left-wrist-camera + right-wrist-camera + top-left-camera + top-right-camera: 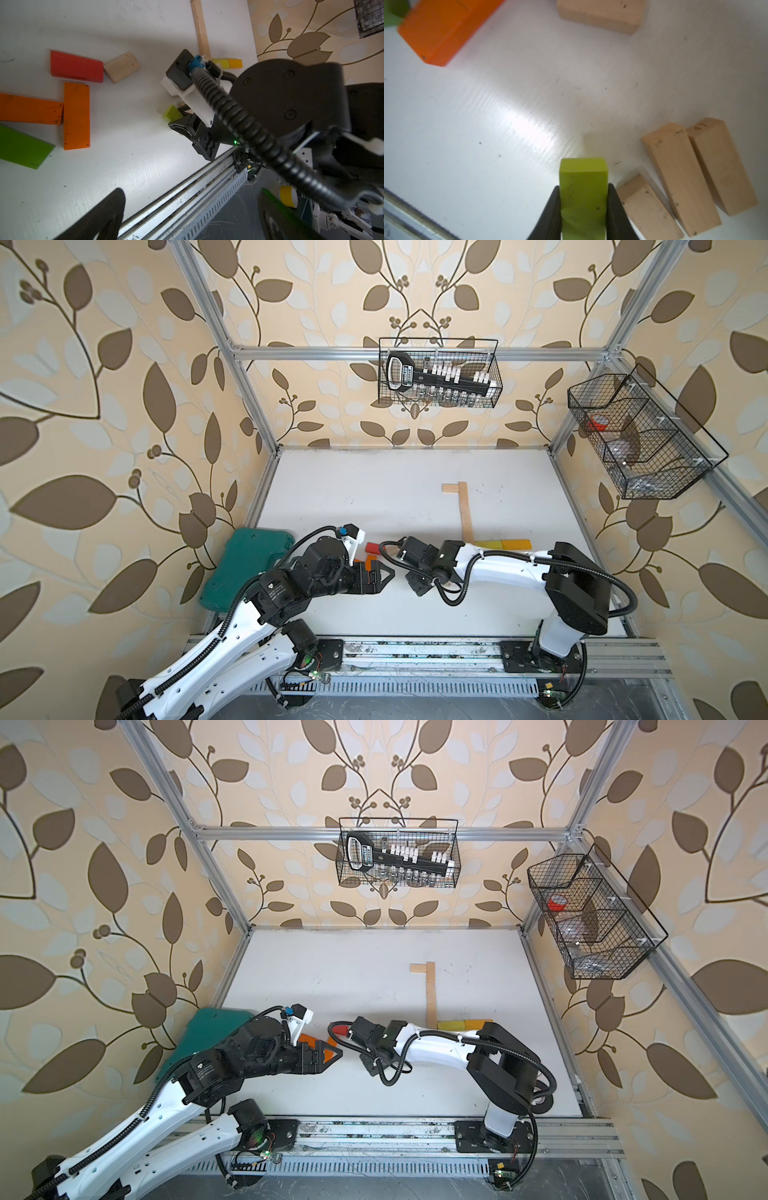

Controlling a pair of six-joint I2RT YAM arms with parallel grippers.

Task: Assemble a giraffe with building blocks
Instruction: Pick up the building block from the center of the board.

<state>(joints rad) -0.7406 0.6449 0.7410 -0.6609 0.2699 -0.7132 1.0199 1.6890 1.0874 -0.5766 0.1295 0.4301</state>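
My right gripper holds the yellow-green block, still apart from the pale plank line. Next it needs to swing toward the line's near end (468, 539), lower and release the block.
My right gripper (583, 188) is shut on a yellow-green block (583, 180), whose free end points at the white table (508, 124). The left wrist view shows that block (171, 113) low over the table near the front. My left gripper (191, 216) hangs open and empty beside it (384, 574). Laid flat at mid-table is a long pale plank line (465, 510) with a short pale block (449, 488) at its far end and a yellow-orange row (503, 544) at its near end. Loose blocks lie around: red (76, 66), two orange (76, 116), green (22, 145), and pale ones (679, 178).
A dark green case (245, 568) lies at the table's front left under the left arm. Wire baskets hang on the back wall (440, 373) and the right wall (636, 435). An aluminium rail (415, 651) runs along the front edge.
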